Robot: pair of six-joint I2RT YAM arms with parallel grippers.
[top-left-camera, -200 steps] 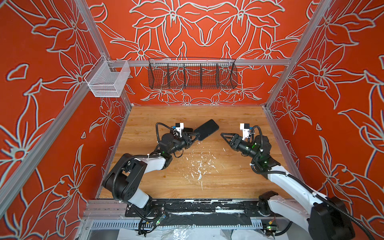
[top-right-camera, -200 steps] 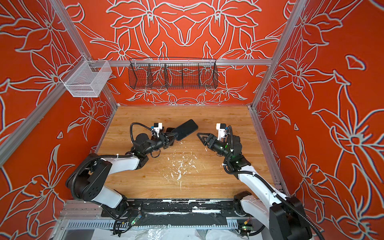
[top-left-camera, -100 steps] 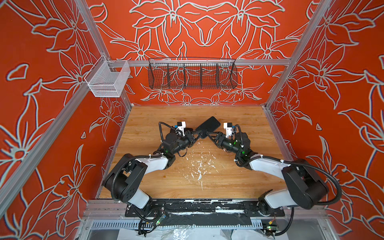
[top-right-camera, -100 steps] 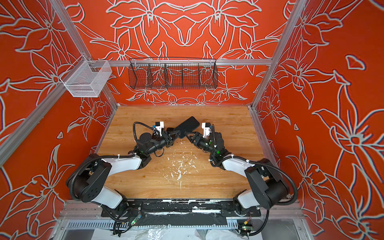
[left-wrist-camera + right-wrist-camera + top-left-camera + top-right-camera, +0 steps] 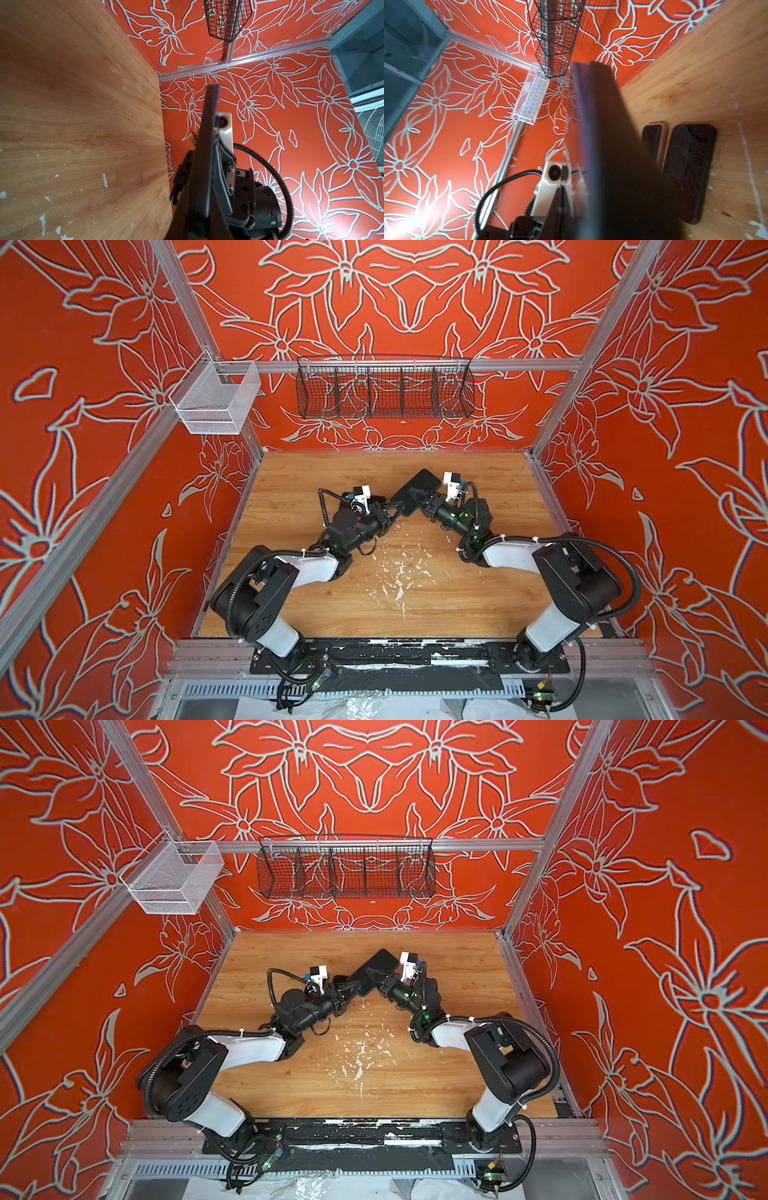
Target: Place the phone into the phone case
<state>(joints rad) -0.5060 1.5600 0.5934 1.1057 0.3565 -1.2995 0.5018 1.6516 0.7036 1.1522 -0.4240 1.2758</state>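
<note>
The bare wood point(image 5: 404, 523) point(image 5: 744, 160) below, beside the black phone, is clear, so the right gripper will next tilt downward, lower the slab onto that spot and release it.
A dark phone-sized slab point(image 5: 417, 489) point(image 5: 374, 969) with a purple edge hangs tilted above the wooden table, between both arms. Whether it is the phone, the phone case or both together, I cannot tell. My left gripper point(image 5: 392, 510) point(image 5: 351, 992) is shut on its lower end. My right gripper point(image 5: 419, 499) point(image 5: 376, 977) is shut on its side edge. The left wrist view shows the slab point(image 5: 205, 145) edge-on, clamped by the other arm's fingers point(image 5: 224, 166). In the right wrist view the slab point(image 5: 608, 124) fills the middle. Beyond it lie a pink-rimmed phone point(image 5: 653, 141) and a black one point(image 5: 689, 166) with the wall's flowers reflected in its screen.
A black wire basket point(image 5: 384, 391) hangs on the back wall and a white mesh basket point(image 5: 216, 400) on the left rail. White flecks point(image 5: 399, 572) are scattered over the wooden table point(image 5: 311, 472). Orange flowered walls close in three sides.
My right gripper has swung left from an open stance to the slab and closed on it. The left gripper has carried the slab slightly toward the middle.
</note>
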